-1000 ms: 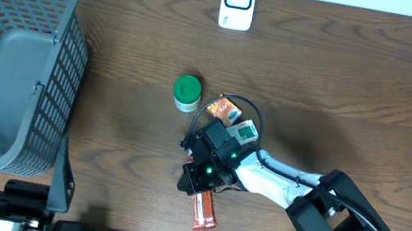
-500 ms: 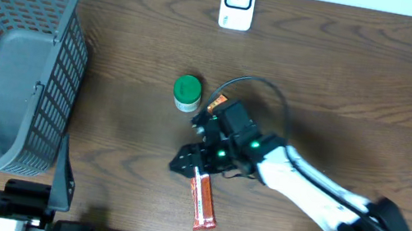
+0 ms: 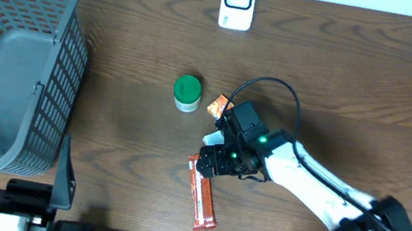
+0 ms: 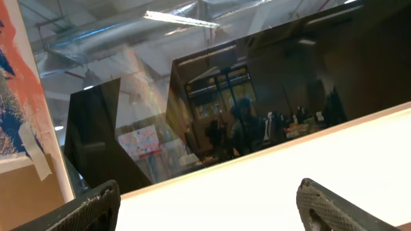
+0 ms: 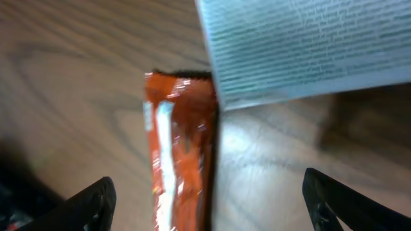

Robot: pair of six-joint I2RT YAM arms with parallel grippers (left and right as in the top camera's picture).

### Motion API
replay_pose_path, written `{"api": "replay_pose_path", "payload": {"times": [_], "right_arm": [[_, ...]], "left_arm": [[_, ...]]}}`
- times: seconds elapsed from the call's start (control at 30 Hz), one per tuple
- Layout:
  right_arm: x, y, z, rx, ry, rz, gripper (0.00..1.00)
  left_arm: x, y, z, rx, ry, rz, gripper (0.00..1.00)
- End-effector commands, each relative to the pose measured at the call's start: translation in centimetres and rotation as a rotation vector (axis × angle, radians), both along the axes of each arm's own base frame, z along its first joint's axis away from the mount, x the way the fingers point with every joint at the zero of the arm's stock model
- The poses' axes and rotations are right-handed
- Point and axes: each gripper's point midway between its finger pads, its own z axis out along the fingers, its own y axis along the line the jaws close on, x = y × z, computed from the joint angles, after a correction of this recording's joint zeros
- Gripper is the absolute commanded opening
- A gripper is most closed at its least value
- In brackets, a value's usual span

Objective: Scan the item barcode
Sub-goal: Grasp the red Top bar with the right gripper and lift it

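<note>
The pale box is crowding the bar's far end, so my right gripper should next move down and slightly back onto the bar's far half [image 3: 198,182] [image 5: 177,179] and close across it.
A long orange-red wrapped bar [image 3: 201,196] lies flat on the wooden table; in the right wrist view the bar [image 5: 180,154] runs lengthwise between my fingers. My right gripper [image 3: 205,162] [image 5: 209,205] hovers open just over the bar's upper end, holding nothing. A pale box with fine print [image 5: 308,45] lies beside the bar's end. The white scanner [image 3: 238,3] stands at the table's far edge. My left gripper [image 4: 205,205] is open and empty, pointing up at windows and ceiling. No barcode is legible.
A large grey mesh basket [image 3: 7,59] fills the left side. A green-lidded jar [image 3: 186,92] and a small orange packet [image 3: 219,104] sit just beyond the right gripper. The right arm [image 3: 319,187] reaches in from the lower right corner.
My right gripper has opened above the bar, which still lies on the table. The arm has swung up and to the right.
</note>
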Motion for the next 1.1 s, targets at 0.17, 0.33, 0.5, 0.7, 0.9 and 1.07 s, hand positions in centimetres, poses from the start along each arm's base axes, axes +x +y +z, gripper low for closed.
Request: {"api": "replay_pose_path", "payload": {"times": [0.17,0.33,0.5,0.7,0.9,1.07], "right_arm": [[-2.9,1.1,-3.7,-0.007,0.144,0.071,0.83],[-4.7,1.2,-4.6,-0.063,0.186,0.076,0.82],[-5.5,-0.4,-5.7,-0.179,0.172,0.059,0.7],[-5.3,-2.2,-7.6,-0.254,0.135,-0.01,0.01],[-3.0,0.1,-5.6,-0.159,0.02,0.064,0.01],[-1.8,3.0,0.3,0.014,-0.04,0.029,0.01]], "left_arm": [[-0.2,-0.2,0.0,0.021,-0.008,0.002,0.87],[-0.2,-0.2,0.0,0.021,-0.008,0.002,0.87],[-0.2,-0.2,0.0,0.021,-0.008,0.002,0.87],[-0.2,-0.2,0.0,0.021,-0.009,0.002,0.87],[-0.2,-0.2,-0.1,0.02,-0.004,0.002,0.87],[0.2,-0.1,-0.8,0.019,0.028,0.002,0.87]]}}
